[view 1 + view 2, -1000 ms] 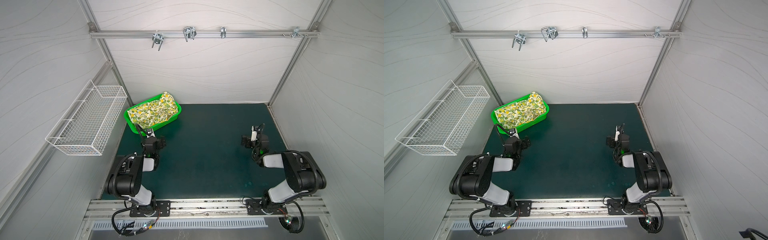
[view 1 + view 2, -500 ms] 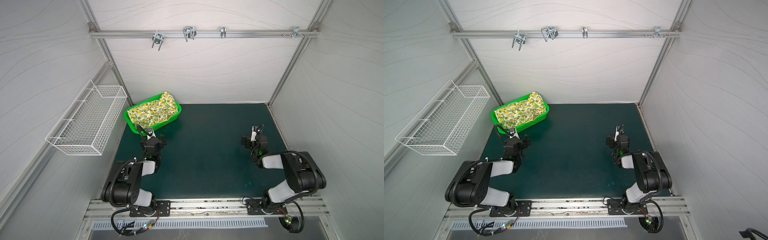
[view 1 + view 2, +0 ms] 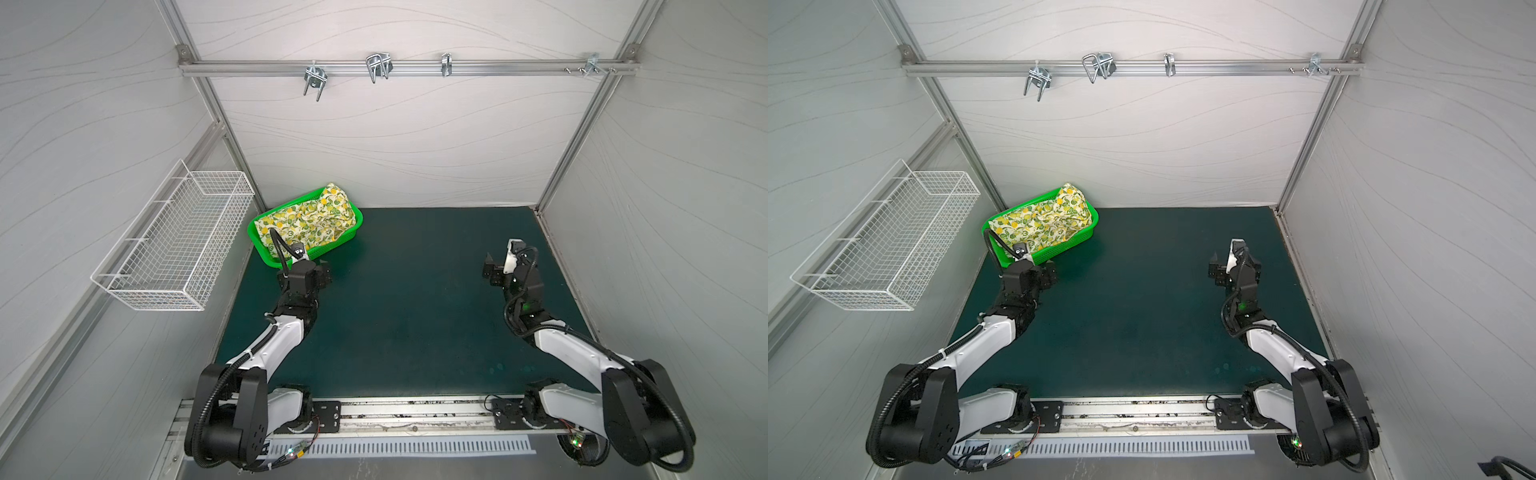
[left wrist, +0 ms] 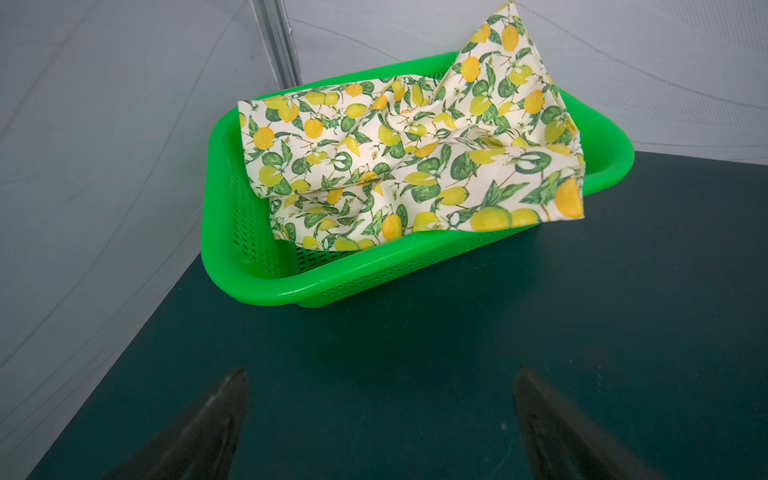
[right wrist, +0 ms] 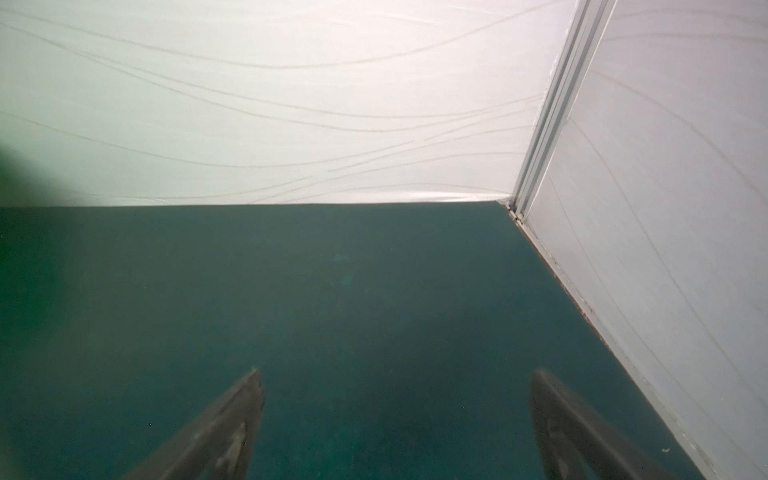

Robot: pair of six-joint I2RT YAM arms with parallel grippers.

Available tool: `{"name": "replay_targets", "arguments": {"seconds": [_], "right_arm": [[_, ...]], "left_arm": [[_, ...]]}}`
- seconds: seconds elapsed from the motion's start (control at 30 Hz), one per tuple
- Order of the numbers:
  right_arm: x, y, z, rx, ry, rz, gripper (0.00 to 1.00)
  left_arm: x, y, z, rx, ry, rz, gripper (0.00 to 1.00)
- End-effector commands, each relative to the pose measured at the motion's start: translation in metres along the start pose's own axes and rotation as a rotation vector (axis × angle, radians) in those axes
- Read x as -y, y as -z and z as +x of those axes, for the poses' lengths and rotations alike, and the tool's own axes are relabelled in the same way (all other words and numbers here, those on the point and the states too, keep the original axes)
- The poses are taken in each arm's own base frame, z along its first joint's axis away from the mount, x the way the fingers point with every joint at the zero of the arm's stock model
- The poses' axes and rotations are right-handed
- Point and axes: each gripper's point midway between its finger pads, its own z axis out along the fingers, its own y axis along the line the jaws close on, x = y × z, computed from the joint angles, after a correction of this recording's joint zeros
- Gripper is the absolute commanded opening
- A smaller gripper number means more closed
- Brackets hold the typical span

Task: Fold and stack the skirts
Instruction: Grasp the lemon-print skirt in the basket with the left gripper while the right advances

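Note:
My left gripper reaches outward and closes on the skirt's near right corner (image 3: pixel 344 229) (image 4: pixel 552 200) at the near rim of the basket next, since the skirt has to come out before it can be folded.
A cream skirt with a lemon and leaf print (image 3: pixel 307 218) (image 3: pixel 1042 220) (image 4: pixel 395 158) lies crumpled in the green basket (image 3: pixel 332 245) (image 3: pixel 1075 239) (image 4: pixel 291 291) at the back left of the mat. One of its corners hangs over the basket's rim. My left gripper (image 3: pixel 307 266) (image 3: pixel 1038 270) (image 4: pixel 380 382) hovers just in front of the basket, open and empty, facing it. On the right side of the mat my right gripper (image 3: pixel 505 259) (image 3: pixel 1231 259) (image 5: pixel 397 378) is also open and empty, over bare mat and facing the back wall.
A dark green mat (image 3: pixel 415 311) covers the table, and white walls close it in at the back and on both sides. On the left wall hangs a white wire basket (image 3: pixel 174 249). A metal rail with hooks (image 3: pixel 374 68) runs across the back wall, high up.
Both arms have stretched out, their elbows dropping low toward the near edge. The grippers have risen and both stay open.

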Motion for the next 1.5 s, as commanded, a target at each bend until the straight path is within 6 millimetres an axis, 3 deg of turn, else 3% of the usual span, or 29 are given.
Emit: {"name": "replay_targets", "arguments": {"seconds": [0.0,0.23,0.4,0.67,0.83,1.0,1.27,1.37,1.4,1.43,1.47], "right_arm": [[-0.007,0.006,0.004,-0.109,0.023,-0.017,0.99],[-0.047,0.020,-0.021,-0.120,-0.037,-0.177,0.99],[-0.065,0.029,-0.037,-0.159,-0.071,-0.263,0.99],[-0.080,0.043,-0.046,-0.172,-0.081,-0.340,0.99],[-0.079,0.051,-0.044,-0.180,-0.097,-0.352,0.99],[-0.078,0.055,-0.047,-0.174,-0.101,-0.361,0.99],[-0.082,0.056,-0.041,-0.192,-0.122,-0.381,0.99],[-0.084,0.056,-0.037,-0.204,-0.132,-0.391,0.99],[-0.085,0.057,-0.037,-0.204,-0.135,-0.393,0.99],[-0.085,0.056,-0.037,-0.204,-0.135,-0.393,0.99],[-0.085,0.057,-0.038,-0.202,-0.136,-0.394,0.99]], "left_arm": [[0.017,0.003,-0.028,-0.044,0.043,0.087,0.99],[0.052,-0.012,-0.053,-0.184,0.095,0.221,0.99],[0.064,-0.036,-0.062,-0.257,0.091,0.219,0.99],[0.083,-0.081,-0.059,-0.385,0.069,0.209,0.99],[0.076,-0.103,-0.045,-0.459,0.016,0.124,0.97],[0.070,-0.112,-0.034,-0.474,-0.012,0.075,0.90],[0.065,-0.112,-0.032,-0.464,-0.027,0.052,0.49],[0.066,-0.110,-0.034,-0.465,-0.039,0.060,0.22],[0.066,-0.110,-0.035,-0.466,-0.044,0.064,0.07],[0.065,-0.108,-0.037,-0.466,-0.045,0.062,0.00],[0.064,-0.106,-0.038,-0.465,-0.043,0.060,0.00]]}}
